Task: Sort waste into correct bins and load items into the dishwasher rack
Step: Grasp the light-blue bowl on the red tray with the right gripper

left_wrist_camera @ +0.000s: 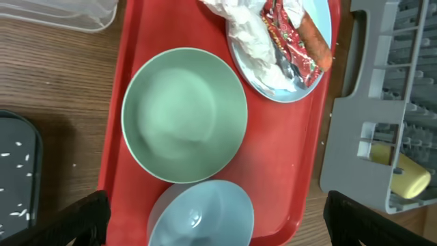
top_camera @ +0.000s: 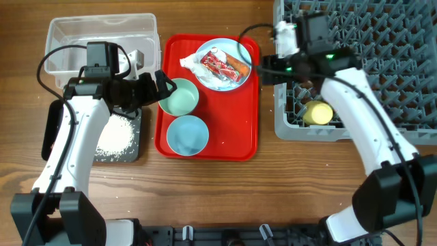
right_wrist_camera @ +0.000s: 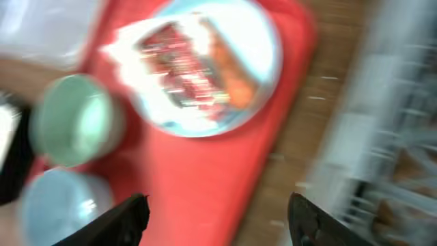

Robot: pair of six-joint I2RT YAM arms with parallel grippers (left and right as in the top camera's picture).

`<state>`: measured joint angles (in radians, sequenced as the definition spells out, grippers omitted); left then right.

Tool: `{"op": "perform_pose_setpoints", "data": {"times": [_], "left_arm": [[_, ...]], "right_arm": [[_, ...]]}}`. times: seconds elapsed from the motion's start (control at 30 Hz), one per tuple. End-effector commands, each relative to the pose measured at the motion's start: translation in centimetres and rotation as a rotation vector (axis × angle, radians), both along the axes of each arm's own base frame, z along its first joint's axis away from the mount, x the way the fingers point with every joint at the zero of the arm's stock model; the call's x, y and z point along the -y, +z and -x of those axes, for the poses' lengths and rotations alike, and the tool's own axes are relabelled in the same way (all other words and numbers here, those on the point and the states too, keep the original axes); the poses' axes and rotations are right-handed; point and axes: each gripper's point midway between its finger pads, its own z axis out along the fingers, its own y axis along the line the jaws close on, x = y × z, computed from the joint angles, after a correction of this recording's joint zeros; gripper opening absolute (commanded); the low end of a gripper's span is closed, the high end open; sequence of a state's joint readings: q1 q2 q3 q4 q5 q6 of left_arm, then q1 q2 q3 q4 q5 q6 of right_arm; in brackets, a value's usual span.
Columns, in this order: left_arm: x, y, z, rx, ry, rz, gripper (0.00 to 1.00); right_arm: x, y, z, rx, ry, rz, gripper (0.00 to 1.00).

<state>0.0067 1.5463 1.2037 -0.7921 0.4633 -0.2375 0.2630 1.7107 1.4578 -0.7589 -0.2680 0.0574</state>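
My right gripper should go back across the red tray [top_camera: 208,147] and down to the light blue bowl's rack-facing rim, where empty tray leaves finger room.
A light blue plate [top_camera: 222,65] on the red tray [top_camera: 208,147] holds crumpled tissue [left_wrist_camera: 249,37], a red wrapper [left_wrist_camera: 290,48] and an orange carrot-like piece [left_wrist_camera: 315,37]. A pale green bowl [top_camera: 179,97] and a light blue bowl [top_camera: 187,134] sit empty on the tray. My left gripper [top_camera: 160,85] is open and empty, over the bowls [left_wrist_camera: 218,219]. My right gripper [top_camera: 263,68] is open and empty above the tray's right edge [right_wrist_camera: 218,212]; its view is blurred. White rice [top_camera: 113,137] lies in the black tray [top_camera: 126,154]. A yellow cup [top_camera: 317,113] lies in the grey rack [top_camera: 382,41]. The spoon is not clearly visible.
The clear tub [top_camera: 102,37] stands at the back left, behind the black tray. The rack's near wall [left_wrist_camera: 355,137] is close to the red tray's right edge. A few rice grains lie on the wood between them.
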Motion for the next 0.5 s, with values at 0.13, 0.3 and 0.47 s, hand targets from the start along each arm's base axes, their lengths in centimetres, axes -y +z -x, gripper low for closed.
{"op": "perform_pose_setpoints", "data": {"times": [0.13,0.3,0.47], "left_arm": [[-3.3,-0.7,-0.8,-0.02,0.165,-0.101,1.0],[-8.0,-1.0,-1.1,-0.058,0.376,-0.124,1.0],[-10.2,-1.0,-0.9,-0.062,0.435,-0.122,1.0]], "right_arm": [[-15.2,-6.0,7.1,-0.167,0.303,-0.032,0.59],[-16.0,-12.8,10.0,-0.269,0.459,0.11,0.58],[-15.3,-13.1,9.2,-0.249,0.429,0.148,0.33]]}}
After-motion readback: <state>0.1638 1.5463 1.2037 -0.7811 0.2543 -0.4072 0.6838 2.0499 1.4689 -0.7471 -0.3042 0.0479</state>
